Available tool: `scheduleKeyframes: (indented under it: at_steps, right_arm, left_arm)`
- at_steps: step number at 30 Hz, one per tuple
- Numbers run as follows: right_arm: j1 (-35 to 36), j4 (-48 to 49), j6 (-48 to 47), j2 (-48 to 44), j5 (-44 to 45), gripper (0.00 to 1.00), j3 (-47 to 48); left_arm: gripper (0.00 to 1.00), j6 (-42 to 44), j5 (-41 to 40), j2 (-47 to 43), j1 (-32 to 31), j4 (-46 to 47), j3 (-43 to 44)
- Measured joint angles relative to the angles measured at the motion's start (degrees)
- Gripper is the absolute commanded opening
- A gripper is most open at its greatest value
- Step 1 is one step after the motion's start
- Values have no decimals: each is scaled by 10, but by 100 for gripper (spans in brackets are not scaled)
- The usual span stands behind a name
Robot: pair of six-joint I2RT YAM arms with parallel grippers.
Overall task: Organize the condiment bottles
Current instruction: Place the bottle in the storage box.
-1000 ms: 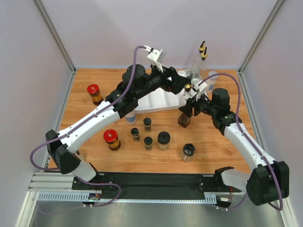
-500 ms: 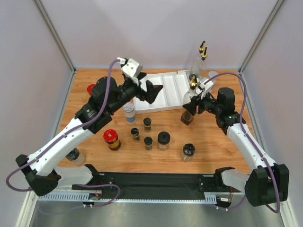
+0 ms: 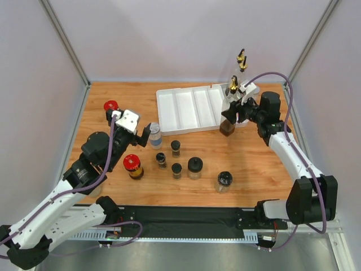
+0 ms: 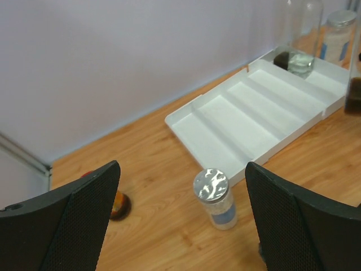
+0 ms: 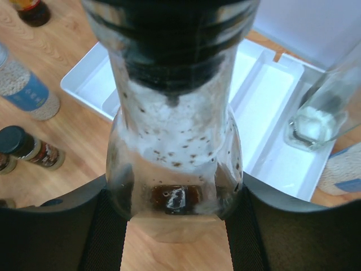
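Observation:
My right gripper should turn and carry the gold-spouted bottle [image 5: 175,141] outward next, then down into the bare part of the tray's end section [image 5: 289,165], because matching tall bottles stand there.
My right gripper [image 3: 230,116] [image 5: 176,217] is shut on a tall clear gold-spouted bottle [image 3: 228,125] [image 5: 175,141] with dark liquid at its bottom, upright by the right near corner of the white tray [image 3: 186,107]. Two more tall clear bottles [image 3: 241,68] stand at the tray's far right end. My left gripper [image 3: 145,137] [image 4: 181,169] is open and empty, just left of a grey-lidded jar [image 3: 155,135] [image 4: 214,197]. Red-capped jars stand at the left [image 3: 111,106] and in front [image 3: 133,165]. Several black-lidded jars [image 3: 176,148] cluster in the middle.
The white divided tray [image 4: 242,121] has bare compartments on its left side. Another grey-lidded jar [image 4: 338,34] stands beyond the tray's right end. The enclosure's walls close the table at left, back and right. A black mat [image 3: 186,214] runs along the near edge.
My left arm has drawn back from over the tray to the left front, its jaws spreading wider. My right gripper has carried the bottle a little back and right, next to the tray's corner.

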Motion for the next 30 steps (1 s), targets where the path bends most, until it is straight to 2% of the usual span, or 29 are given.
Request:
scheduleKeyframes:
  at_steps: [11,20,30]
  right_arm:
    - [-20,53,-5,77,65,0,63]
    - [-37,118,9,132,137,0,67]
    - [-43,177,29,234,195,0,115]
  left_arm:
    - [100,60,-70,-85,0,8,-68]
    - [100,74,-89,-86,0,26,-86]
    - [100,96,-111,-83,7,45,-106]
